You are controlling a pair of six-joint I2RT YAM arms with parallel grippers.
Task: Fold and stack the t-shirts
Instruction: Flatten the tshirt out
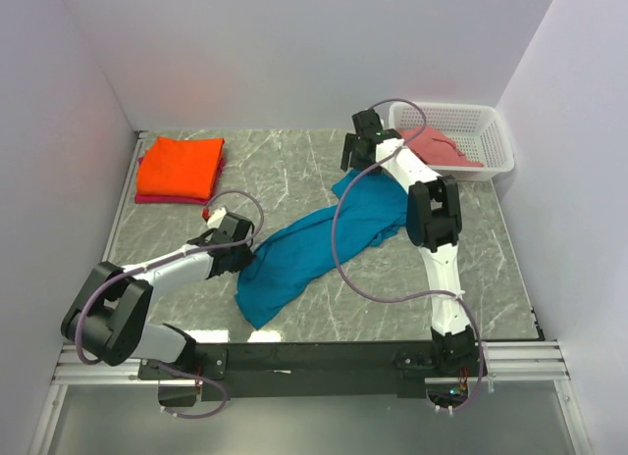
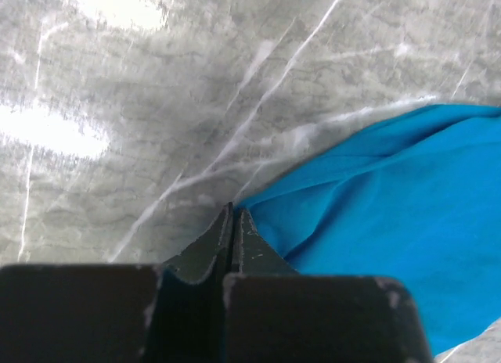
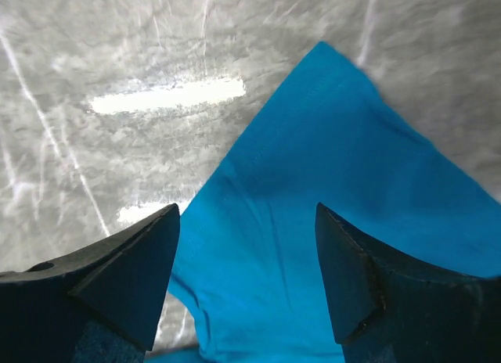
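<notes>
My right gripper should next lower its fingers onto the shirt's far end [image 1: 361, 179] [image 3: 254, 205] and close, since that cloth lies flat below, already between its open fingers.
A teal-blue t-shirt [image 1: 314, 244] lies crumpled in a long diagonal strip across the marble table. My left gripper [image 1: 240, 254] is low at its near-left edge. In the left wrist view the jaws [image 2: 233, 210] are pressed together right on the hem of the teal cloth [image 2: 391, 206]. My right gripper [image 1: 353, 161] hovers over the shirt's far end, open, with flat teal cloth [image 3: 329, 167] below and between its fingers [image 3: 246, 210]. A folded orange t-shirt [image 1: 182, 164] rests on a magenta one [image 1: 147, 198] at the back left. A salmon-pink t-shirt [image 1: 442, 149] lies in the basket.
A white lattice basket [image 1: 496, 141] stands in the back right corner against the walls. White walls close in the table on three sides. Purple cables loop from both arms above the cloth.
</notes>
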